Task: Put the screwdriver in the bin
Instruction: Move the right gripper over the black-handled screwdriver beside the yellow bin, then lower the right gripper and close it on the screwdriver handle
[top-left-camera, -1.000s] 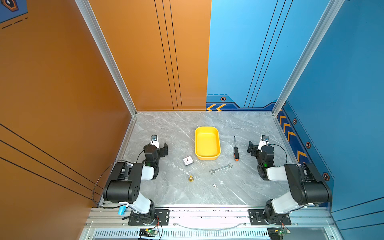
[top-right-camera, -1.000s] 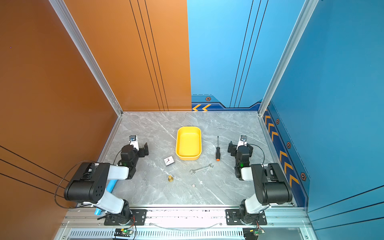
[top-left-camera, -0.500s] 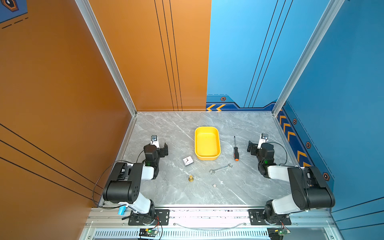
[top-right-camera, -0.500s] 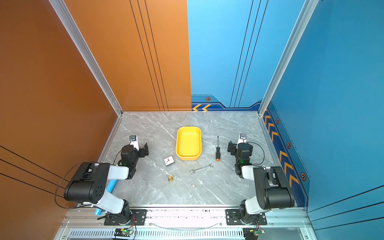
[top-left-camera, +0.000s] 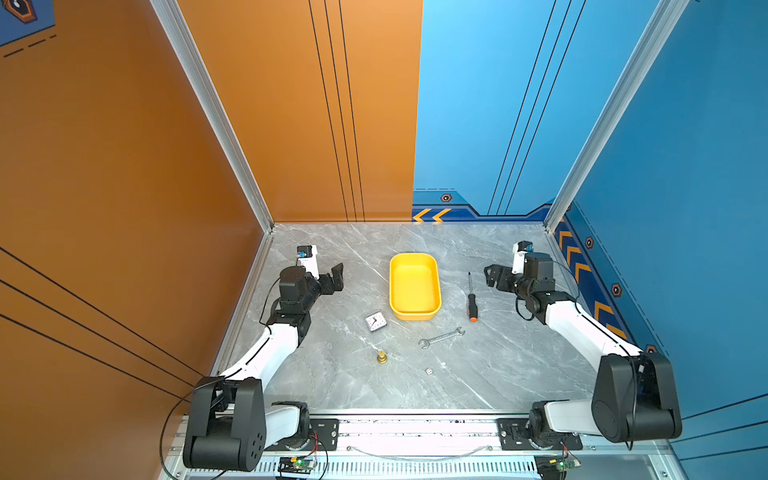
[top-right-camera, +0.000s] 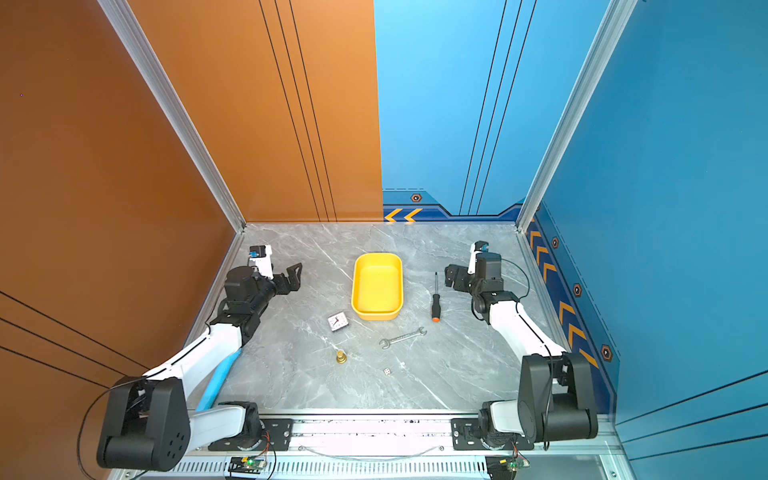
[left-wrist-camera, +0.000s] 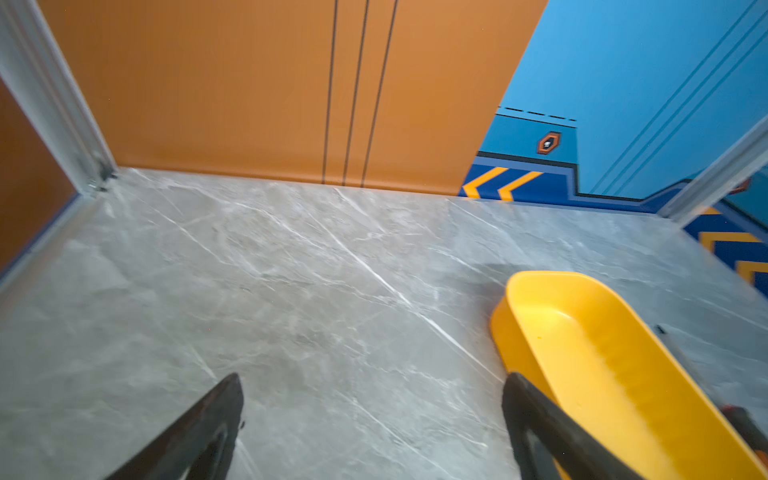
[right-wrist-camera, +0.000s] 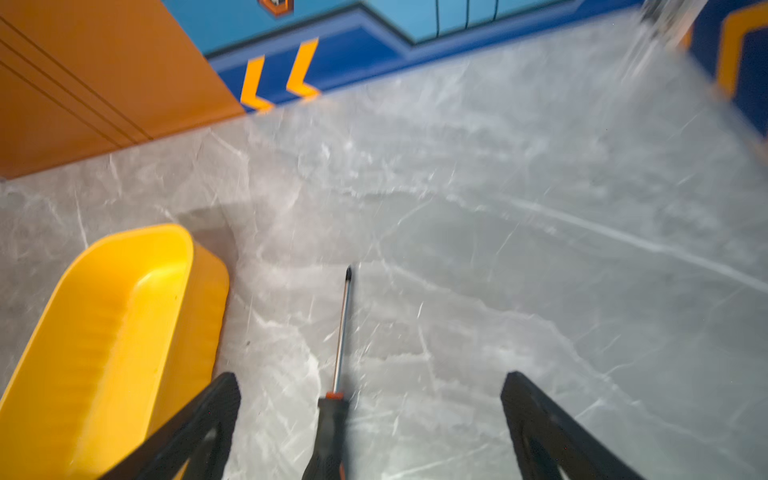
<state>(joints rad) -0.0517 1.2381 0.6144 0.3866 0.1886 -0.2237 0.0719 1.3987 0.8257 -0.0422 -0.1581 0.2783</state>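
I will move my right gripper down, back and toward the bin next, onto the screwdriver's black handle (top-left-camera: 473, 306) (right-wrist-camera: 328, 440), because it is below my open fingers, closer to the bin and the base.
The screwdriver (top-left-camera: 471, 300) (top-right-camera: 435, 302) lies flat on the marble table just right of the bin, black handle and orange cap toward the front, tip toward the back. The yellow bin (top-left-camera: 414, 315) (top-right-camera: 376, 315) stands empty mid-table. My right gripper (top-left-camera: 489, 277) (top-right-camera: 449, 276) is open, right of the shaft and apart from it. In the right wrist view the screwdriver (right-wrist-camera: 332, 432) shows between the spread fingers of the right gripper (right-wrist-camera: 371, 378), nearer the one beside the bin (right-wrist-camera: 104, 332). My left gripper (top-left-camera: 337, 277) (left-wrist-camera: 374, 380) is open and empty, left of the bin (left-wrist-camera: 602, 365).
A small white clock (top-left-camera: 375, 321), a silver wrench (top-left-camera: 441, 337), a brass piece (top-left-camera: 381, 356) and a white die (top-left-camera: 429, 371) lie in front of the bin. Orange and blue walls close the table on three sides.
My right gripper has moved back and left, closer to the screwdriver's shaft, with the arm stretched out more. The left arm has also stretched out, its gripper moving back; the objects have not moved.
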